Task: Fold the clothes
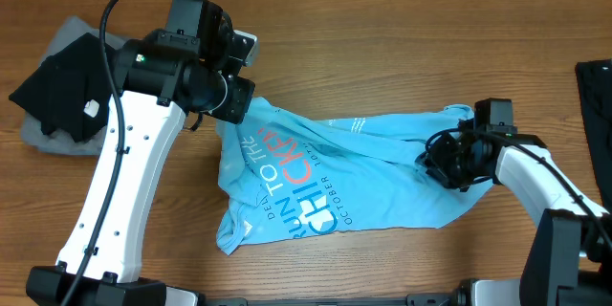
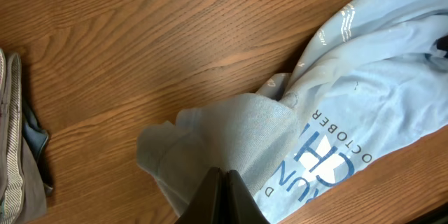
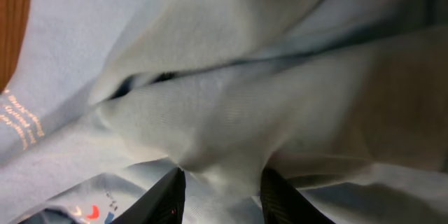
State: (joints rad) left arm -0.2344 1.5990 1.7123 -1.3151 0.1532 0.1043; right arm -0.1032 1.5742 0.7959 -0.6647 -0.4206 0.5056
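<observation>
A loose bulge of the T-shirt already lies between my right gripper's open fingers. I will keep that gripper low on the T-shirt next and close it on the T-shirt's raised fold.
A light sky-blue T-shirt point(image 1: 325, 177) with white and orange-red lettering lies crumpled across the middle of the wooden table. My left gripper point(image 1: 236, 105) is at the shirt's upper left corner. In the left wrist view its fingers point(image 2: 220, 175) are pressed together with a bunched fold of the T-shirt point(image 2: 238, 129) pinched at their tips. My right gripper point(image 1: 443, 160) sits low on the shirt's right side. There its jaws point(image 3: 224, 173) stand apart, and a loose bulge of the T-shirt point(image 3: 231, 119) lies between them, not clamped.
A pile of black and grey clothes point(image 1: 57, 86) lies at the far left, and its edge point(image 2: 14, 140) shows in the left wrist view. Another black garment point(image 1: 595, 81) lies at the table's right edge. Bare wood point(image 1: 382, 38) runs along the back.
</observation>
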